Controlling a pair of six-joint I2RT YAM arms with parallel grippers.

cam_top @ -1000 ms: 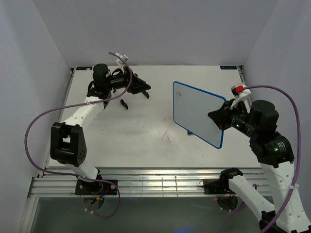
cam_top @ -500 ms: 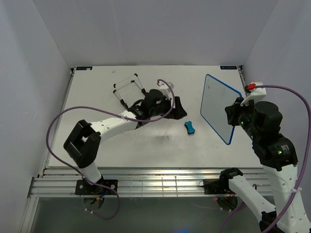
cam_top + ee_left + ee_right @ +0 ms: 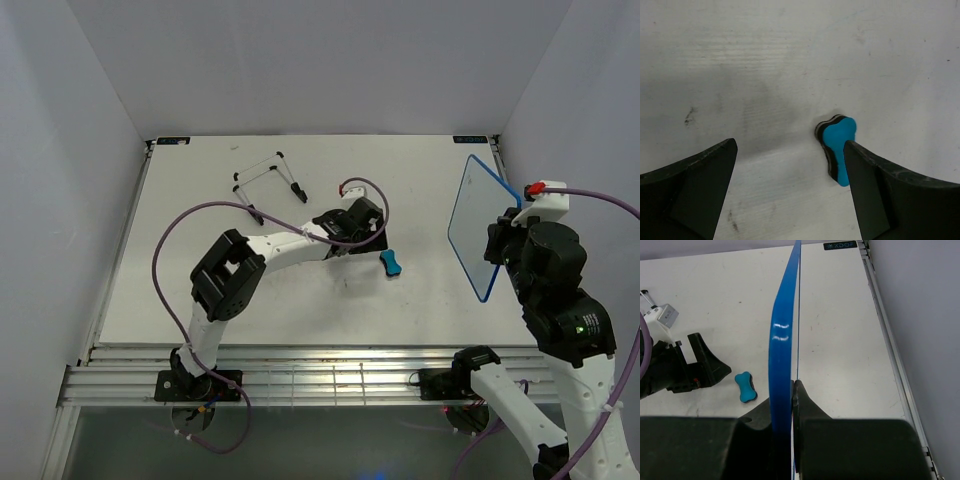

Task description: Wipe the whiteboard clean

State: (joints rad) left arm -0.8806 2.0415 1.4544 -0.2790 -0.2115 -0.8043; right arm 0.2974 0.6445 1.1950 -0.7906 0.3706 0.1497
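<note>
The blue eraser (image 3: 391,263) (image 3: 839,147) is below my left gripper's open fingers and to their right in the top view, so that gripper needs to go sideways and down around it next.
My right gripper (image 3: 497,250) is shut on the whiteboard (image 3: 478,222) and holds it on edge above the table's right side. The right wrist view shows the board's blue frame edge-on (image 3: 782,335) between the shut jaws. The small blue bone-shaped eraser (image 3: 391,263) lies flat on the table. My left gripper (image 3: 374,237) is open and hovers just above and left of it. In the left wrist view the eraser (image 3: 839,147) sits against the inner side of the right finger (image 3: 875,185); the jaws stand wide apart.
The thin wire stand with black feet (image 3: 268,180) lies at the back middle-left of the table. The table's right rail (image 3: 885,335) runs close beside the held board. The left arm's purple cable (image 3: 200,215) loops over the table.
My left gripper has moved right and nearer, down to the eraser. My right gripper has swung the whiteboard further right and turned it more on edge.
</note>
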